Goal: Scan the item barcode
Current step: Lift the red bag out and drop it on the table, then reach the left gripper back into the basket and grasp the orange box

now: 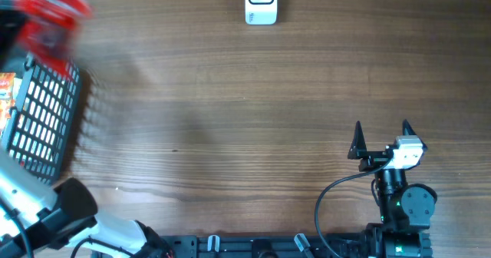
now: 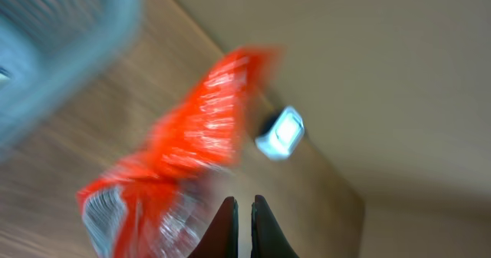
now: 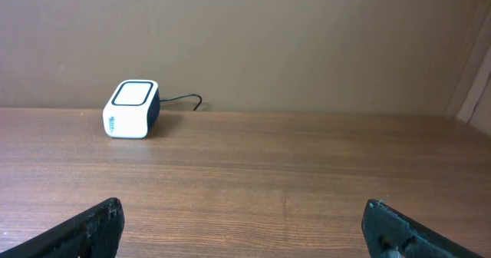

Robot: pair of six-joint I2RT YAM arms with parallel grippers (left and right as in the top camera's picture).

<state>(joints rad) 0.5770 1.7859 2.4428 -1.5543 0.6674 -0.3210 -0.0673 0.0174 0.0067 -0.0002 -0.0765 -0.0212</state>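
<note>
I will next open my left gripper and bring it back over the basket for the orange box, because the red packet [image 1: 47, 14] has already left my closed fingers.
A red snack packet [image 1: 47, 14] hangs in the air over the top left of the table, smeared by motion. In the left wrist view the packet [image 2: 192, 143] stretches away to the left of my left gripper [image 2: 244, 201], whose fingers are shut, with the packet's lower edge by the left finger. The white barcode scanner [image 1: 261, 3] stands at the table's far edge; it also shows as a small box [image 2: 280, 133] beyond the packet. My right gripper [image 1: 382, 127] rests near the front right, wide open and empty [image 3: 242, 205], facing the scanner [image 3: 130, 109].
A grey-blue plastic basket [image 1: 42, 112] sits at the left edge under the packet, with an orange item [image 1: 6, 89] inside. Its grey-blue rim [image 2: 54, 51] fills the left wrist view's top left. A cable runs from the scanner along the wall.
</note>
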